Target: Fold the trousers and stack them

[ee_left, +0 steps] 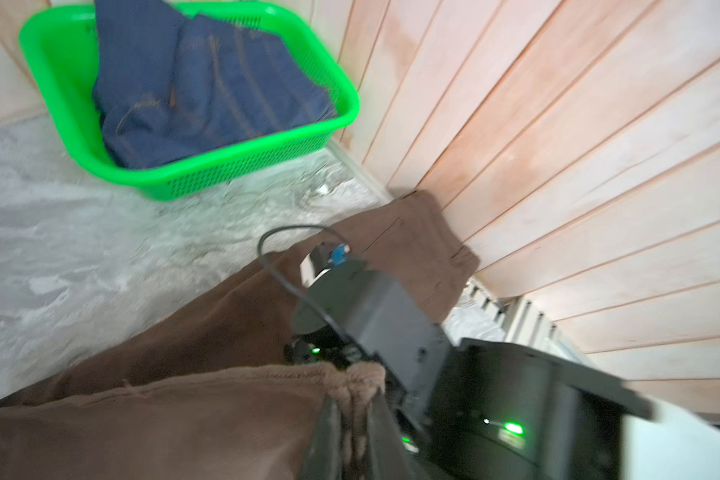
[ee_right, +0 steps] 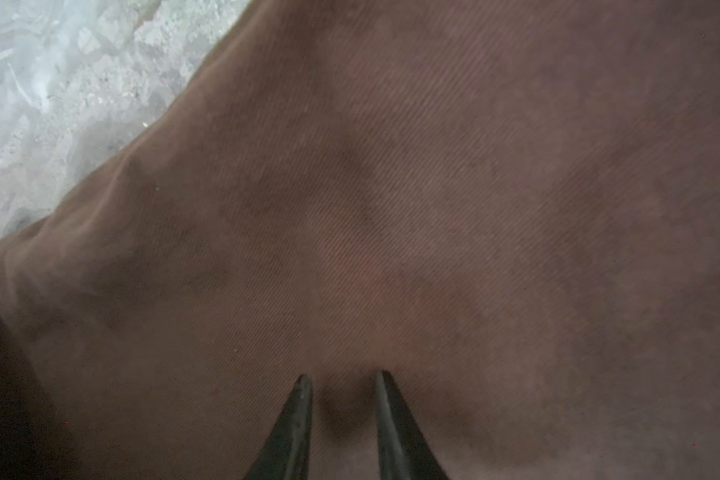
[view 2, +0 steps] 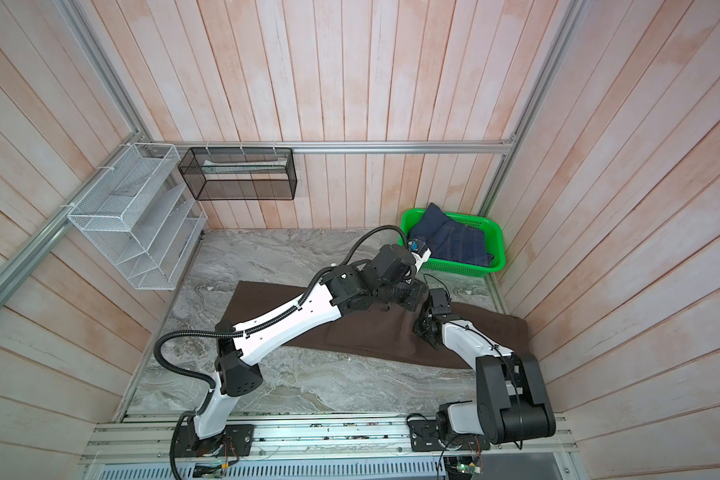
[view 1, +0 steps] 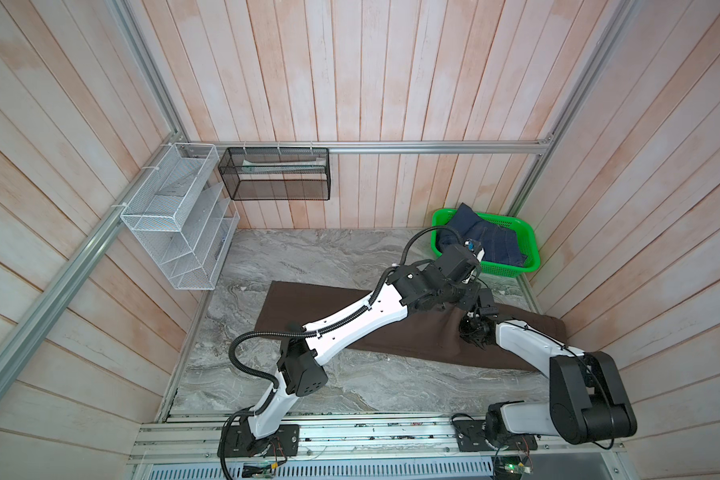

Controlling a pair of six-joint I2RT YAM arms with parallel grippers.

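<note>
My left gripper swings toward the white wire rack and down next, releasing the trousers' stitched edge onto the trousers' middle [view 1: 350, 296], because my right gripper presses the trousers down.
The dark brown trousers [view 1: 412, 336] [view 2: 371, 332] lie lengthwise across the marble table [view 1: 308, 257], one end against the right wall. In the left wrist view my left gripper [ee_left: 356, 399] is shut on a bunched, stitched edge of the trousers [ee_left: 184, 415], lifted a little off the cloth below. My left arm reaches across to the right side, just behind my right gripper [view 1: 472, 330]. In the right wrist view my right gripper [ee_right: 341, 378] stands slightly open, both fingertips pressed down onto the flat brown cloth [ee_right: 433, 208], with nothing caught between them.
A green plastic basket [view 1: 531, 245] [ee_left: 242, 162] at the back right corner holds dark blue jeans [view 1: 487, 237] [ee_left: 208, 83]. A white wire rack [view 1: 171, 216] and a black mesh basket [view 1: 275, 174] hang on the walls at the back left. The plank wall [ee_left: 558, 166] runs close by on the right.
</note>
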